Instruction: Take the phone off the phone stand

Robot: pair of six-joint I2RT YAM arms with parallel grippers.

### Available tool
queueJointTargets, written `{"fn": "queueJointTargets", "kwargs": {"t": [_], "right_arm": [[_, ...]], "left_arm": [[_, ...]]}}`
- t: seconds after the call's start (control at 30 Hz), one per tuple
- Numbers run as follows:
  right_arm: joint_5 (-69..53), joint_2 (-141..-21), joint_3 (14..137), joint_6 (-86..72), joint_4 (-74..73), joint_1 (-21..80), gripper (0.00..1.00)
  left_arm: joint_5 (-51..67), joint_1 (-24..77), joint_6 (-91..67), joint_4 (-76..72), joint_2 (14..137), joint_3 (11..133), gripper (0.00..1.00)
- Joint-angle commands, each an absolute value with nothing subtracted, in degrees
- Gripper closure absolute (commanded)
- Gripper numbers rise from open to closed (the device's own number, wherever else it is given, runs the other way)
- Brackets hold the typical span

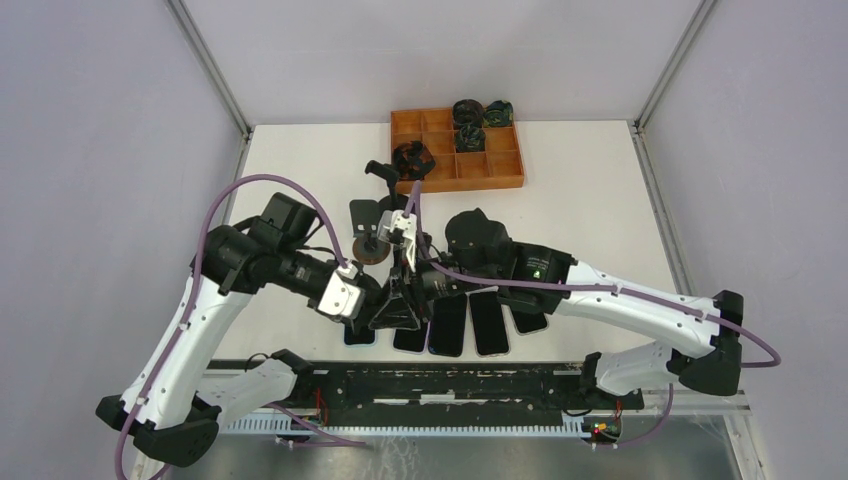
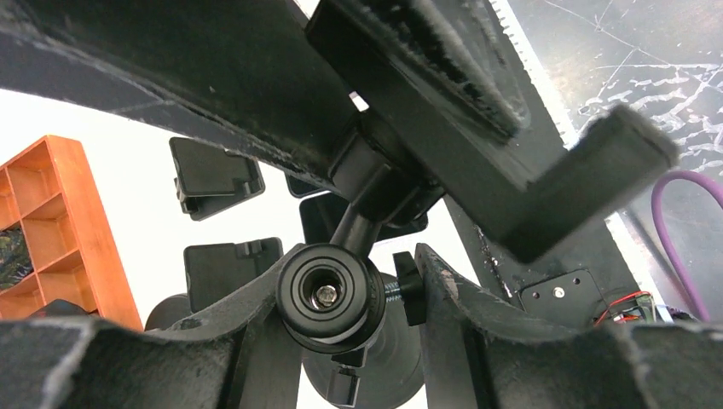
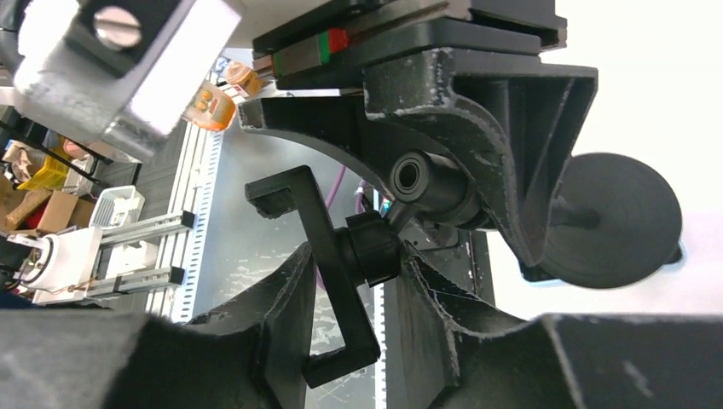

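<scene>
Clear tabletop by the tray's near corner lies outward of the right gripper, so that gripper should turn and carry the stand outward, put the stand's base down there and let go.
A black phone stand is held between both grippers near the table's front edge. My left gripper is shut on the stand's ball joint, with one finger against the side knob. My right gripper is shut on the stand's C-shaped cradle and its hub. The cradle shows no phone in it. Several dark phones lie flat side by side on the table under the grippers. The stand's round base hangs to the right in the right wrist view.
An orange compartment tray with dark coiled items stands at the back. Other black stands and a round base sit behind the grippers. Two more stands show in the left wrist view. A black rail runs along the near edge.
</scene>
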State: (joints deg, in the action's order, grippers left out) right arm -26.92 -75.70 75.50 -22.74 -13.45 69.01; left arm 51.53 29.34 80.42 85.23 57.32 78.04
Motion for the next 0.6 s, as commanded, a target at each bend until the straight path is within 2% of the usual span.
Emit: {"fn": "queueJointTargets", "kwargs": {"t": [0.0, 0.07, 0.1, 0.13, 0.27, 0.3, 0.43, 0.57], "right_arm": [[-27.4, -76.4, 81.2, -20.5, -16.2, 69.2, 0.66], [-28.7, -76.7, 82.9, -20.2, -16.4, 68.6, 0.80], [-28.8, -76.4, 83.6, -20.2, -16.1, 67.9, 0.94], [-28.3, -75.9, 84.3, -20.6, -16.2, 66.9, 1.00], [-28.9, -72.9, 85.3, -23.2, -14.5, 61.6, 1.00], [-29.3, -71.8, 85.7, -23.8, -14.3, 59.9, 1.00], [-30.6, -69.0, 89.3, -23.4, -18.9, 53.1, 1.00], [-26.4, -66.8, 91.5, -20.5, -26.5, 48.5, 1.00]], "left_arm": [[54.2, 29.4, 81.7, 82.2, 56.3, 80.8, 0.98], [54.3, 29.4, 81.1, 81.5, 56.2, 80.6, 0.95], [54.2, 29.4, 80.2, 80.5, 56.0, 80.4, 0.87], [54.0, 29.4, 78.5, 79.0, 55.6, 80.2, 0.73], [52.6, 29.5, 72.6, 73.1, 53.3, 78.8, 0.12], [52.2, 29.5, 71.1, 71.3, 52.7, 78.6, 0.03], [50.0, 29.5, 66.7, 68.3, 52.5, 78.8, 0.00], [47.4, 29.4, 59.2, 61.9, 52.0, 79.0, 0.00]]}}
